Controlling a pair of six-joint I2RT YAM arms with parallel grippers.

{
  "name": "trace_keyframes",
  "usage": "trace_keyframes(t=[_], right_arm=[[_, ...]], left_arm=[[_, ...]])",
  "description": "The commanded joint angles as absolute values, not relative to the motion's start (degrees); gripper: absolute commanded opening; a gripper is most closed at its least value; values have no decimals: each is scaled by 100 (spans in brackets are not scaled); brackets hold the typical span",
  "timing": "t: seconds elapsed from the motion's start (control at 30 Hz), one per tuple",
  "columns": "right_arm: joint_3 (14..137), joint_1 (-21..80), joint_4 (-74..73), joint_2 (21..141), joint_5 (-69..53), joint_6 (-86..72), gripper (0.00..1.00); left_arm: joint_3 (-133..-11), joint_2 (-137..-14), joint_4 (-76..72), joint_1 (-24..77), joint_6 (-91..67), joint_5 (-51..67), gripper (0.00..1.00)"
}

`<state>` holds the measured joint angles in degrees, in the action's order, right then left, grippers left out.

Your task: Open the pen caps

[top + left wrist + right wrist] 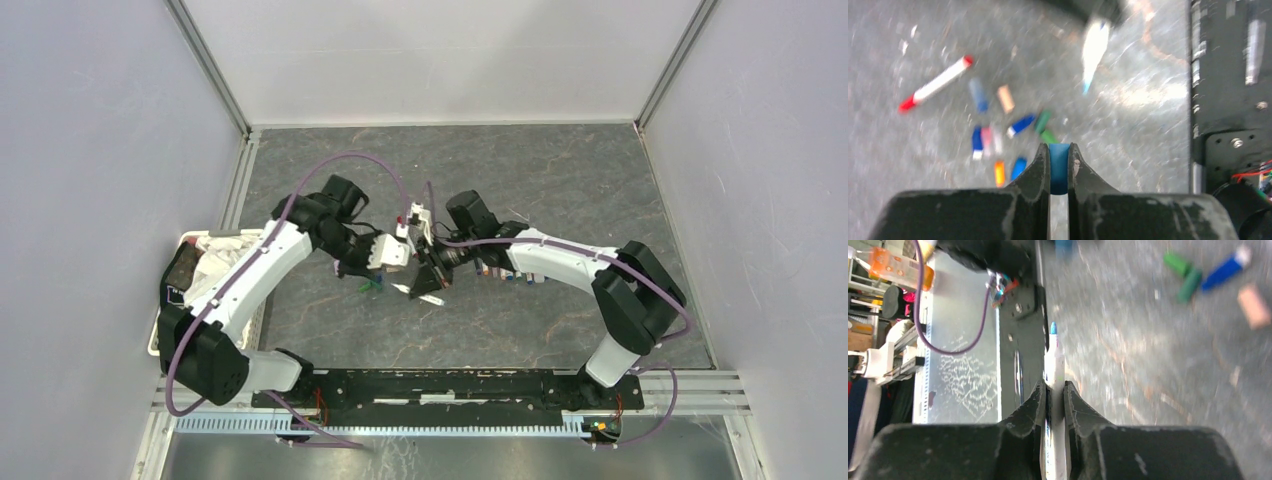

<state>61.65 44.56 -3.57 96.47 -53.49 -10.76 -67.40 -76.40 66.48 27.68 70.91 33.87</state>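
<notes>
My left gripper should next move down to the spot below it beside the green caps and let go of the blue cap (1059, 170), because the pen's tip is already bare.
My left gripper (1059, 147) is shut on a small blue pen cap (1059, 170), held above the table. My right gripper (1053, 385) is shut on a white pen (1054, 360) with a bare blue tip. That pen also shows blurred at the top of the left wrist view (1094, 47). In the top view the two grippers sit close together at mid table, left (398, 252) and right (432, 275). Several loose caps lie below in blue (1020, 125), orange (999, 172) and green (1048, 136). A white pen with red ends (937, 82) lies to their left.
A white bin (180, 245) with cloth in it stands at the table's left edge. A row of pens (505, 272) lies beside the right forearm. Green caps (1184, 272), a blue one (1225, 267) and a pinkish one (1254, 305) show in the right wrist view.
</notes>
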Motion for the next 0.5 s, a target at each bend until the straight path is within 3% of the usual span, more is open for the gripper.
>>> trace_keyframes(t=[0.0,0.27,0.47], right_arm=[[5606,4167,-1559,9479,-5191,-662,0],[5616,3481,-1603,9070,-4279,-920,0],[5698,2734,-1705,8931,-1505,-1591,0]], left_arm=[[-6852,-7516,6549,2110,7602,2127,2],[-6188,-7842,5680,1887,7257,2019,2],[-5759,-8312,4668,1889,6514,2163,2]])
